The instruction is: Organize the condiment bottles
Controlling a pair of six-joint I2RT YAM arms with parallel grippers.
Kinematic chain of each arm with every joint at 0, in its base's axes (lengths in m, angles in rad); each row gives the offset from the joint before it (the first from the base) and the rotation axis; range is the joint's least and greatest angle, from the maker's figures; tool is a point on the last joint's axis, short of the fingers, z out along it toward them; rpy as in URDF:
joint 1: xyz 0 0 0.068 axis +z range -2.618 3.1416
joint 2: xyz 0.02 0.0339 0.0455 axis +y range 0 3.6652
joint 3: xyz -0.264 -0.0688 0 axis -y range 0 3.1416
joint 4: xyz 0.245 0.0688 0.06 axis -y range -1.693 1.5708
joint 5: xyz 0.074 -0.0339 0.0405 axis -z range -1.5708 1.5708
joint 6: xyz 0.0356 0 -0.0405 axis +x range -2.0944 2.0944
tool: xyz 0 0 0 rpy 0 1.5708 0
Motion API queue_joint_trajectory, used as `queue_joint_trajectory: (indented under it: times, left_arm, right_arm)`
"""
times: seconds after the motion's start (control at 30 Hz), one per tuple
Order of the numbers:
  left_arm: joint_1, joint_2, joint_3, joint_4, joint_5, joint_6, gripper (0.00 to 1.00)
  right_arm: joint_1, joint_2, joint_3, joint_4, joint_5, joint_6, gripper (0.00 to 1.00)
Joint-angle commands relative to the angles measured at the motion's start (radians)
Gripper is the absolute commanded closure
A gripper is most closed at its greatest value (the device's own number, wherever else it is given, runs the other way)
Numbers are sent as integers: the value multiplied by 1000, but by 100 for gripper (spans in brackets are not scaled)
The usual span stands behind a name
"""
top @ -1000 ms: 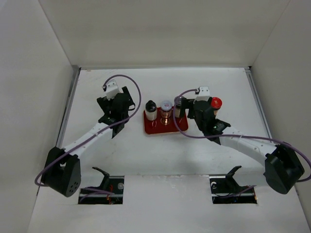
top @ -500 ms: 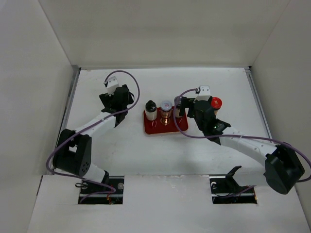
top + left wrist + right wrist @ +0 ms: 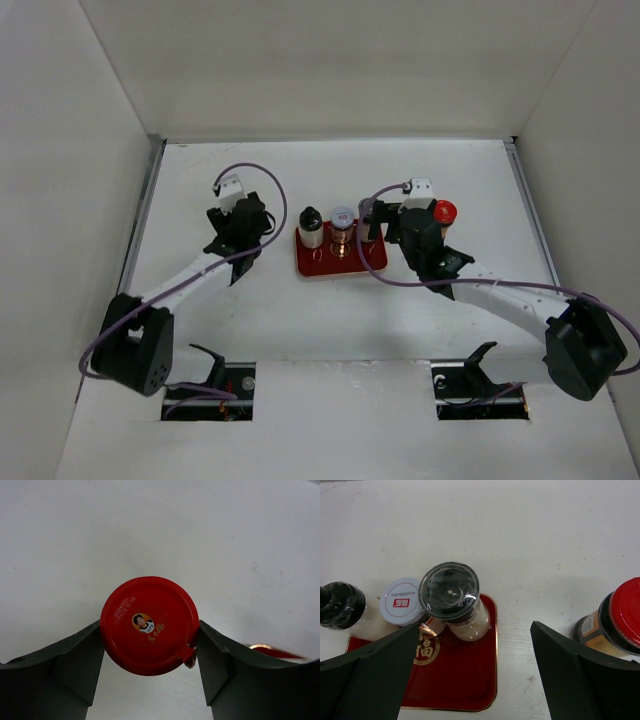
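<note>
My left gripper lifts next, moves right in the top view and lowers onto the tray's bare near corner by the white bottle (image 3: 316,264), since that spot is bare.
In the left wrist view a red-capped jar (image 3: 148,625) is held above the white table between my left gripper's (image 3: 149,632) fingers, and both pads press against the cap's sides. From above, that gripper (image 3: 252,222) hides the jar, left of the tray. On the red tray (image 3: 345,264) stand a white bottle with a black cap (image 3: 311,228), a silver-lidded jar (image 3: 342,224) and a dark-lidded jar (image 3: 369,222). My right gripper (image 3: 474,630) hangs open over the tray's right edge (image 3: 490,680), holding nothing. Another red-capped jar (image 3: 444,212) stands on the table right of it.
The tray's near half (image 3: 455,685) is bare, with a gold emblem (image 3: 426,650) at the tray's middle. White walls close the table in at the back and both sides. Two cut-outs with black hooks (image 3: 210,365) lie along the near edge.
My left gripper has closed from wide open onto the red cap, and its arm has shifted a little. The right arm and the bottles on the tray have stayed put.
</note>
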State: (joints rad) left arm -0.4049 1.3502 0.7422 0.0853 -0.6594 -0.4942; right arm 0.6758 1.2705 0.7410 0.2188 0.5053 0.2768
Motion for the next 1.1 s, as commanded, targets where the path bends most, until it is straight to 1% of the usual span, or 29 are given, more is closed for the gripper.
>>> queue_joint_trajectory:
  times: [0.0, 0.17, 0.3, 0.43, 0.57, 0.73, 0.9, 1.07]
  left_arm:
    - [-66, -187, -53, 62, -65, 0, 65]
    - [-201, -376, -130, -19, -112, 20, 66]
    - [-297, -500, -149, -94, -141, 20, 69]
    - [-399, -527, -124, -118, -158, 19, 69]
    - [-495, -441, -63, -73, -171, 20, 69]
    - [-557, -283, 26, 11, -140, 43, 69]
    - [-584, -171, 86, 94, -128, 85, 69]
    - [-568, -67, 121, 154, -102, 109, 69]
  right_arm:
    - [9, -26, -2, 62, 22, -1, 0]
    - [8, -28, -6, 67, 21, 2, 0]
    - [0, -34, -15, 82, 25, 9, 0]
    - [-9, -43, -23, 90, 30, 22, 0]
    - [-22, -52, -28, 90, 32, 28, 0]
    - [-43, -75, -43, 93, 30, 41, 0]
    - [-49, -80, -48, 96, 22, 47, 0]
    - [-48, -76, -46, 96, 24, 45, 0]
